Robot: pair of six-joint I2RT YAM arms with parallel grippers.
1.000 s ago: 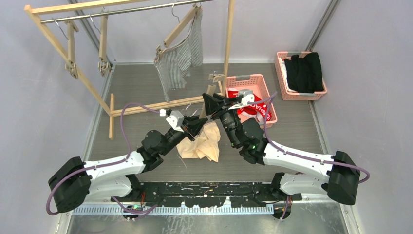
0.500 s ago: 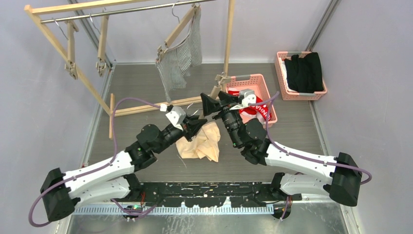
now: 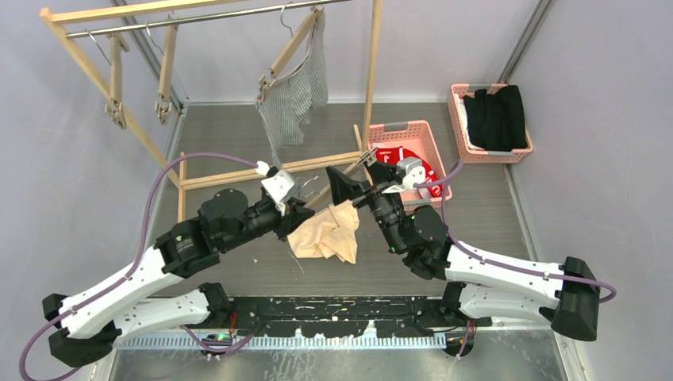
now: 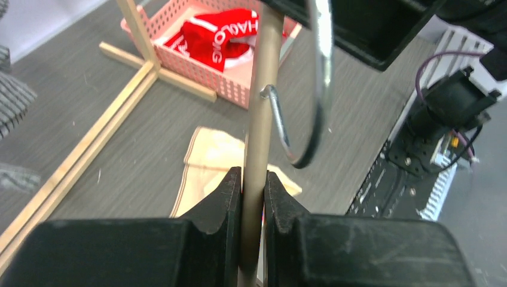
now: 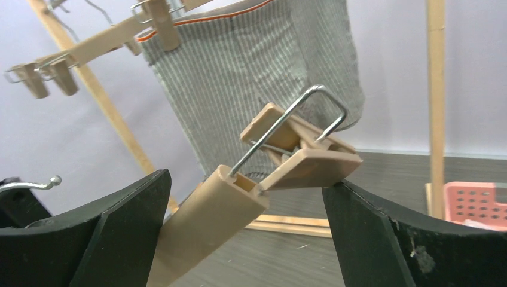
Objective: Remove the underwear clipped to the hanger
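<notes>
The cream underwear's near fold (image 3: 338, 251) lies loose below and back from the hanger, so my right gripper should next move off the hanger and down, tilting downward.
My left gripper (image 4: 253, 179) is shut on the beige bar of a clip hanger (image 4: 263, 89), just below its metal hook (image 4: 311, 107). Seen from above, the left gripper (image 3: 298, 213) holds that hanger (image 3: 337, 184) high over the table. My right gripper (image 5: 245, 179) is open around the hanger's end, and the end clip (image 5: 305, 155) lies against its right finger. The cream underwear (image 3: 325, 234) is crumpled on the table under the hanger. Red underwear (image 3: 427, 170) lies in the pink basket (image 3: 409, 131). Pinstriped underwear (image 3: 294, 99) hangs clipped to a hanger on the rack.
The wooden rack's base rails (image 3: 238, 175) and upright post (image 3: 371, 71) stand just behind the grippers. Bare clip hangers (image 3: 117, 87) hang at the rack's left. A second pink basket (image 3: 459, 135) with a black garment (image 3: 494, 117) sits far right.
My right gripper's jaws have spread wide and let go of the hanger's end clip. The left arm has swung left, still holding the hanger. The cream underwear has stayed on the table.
</notes>
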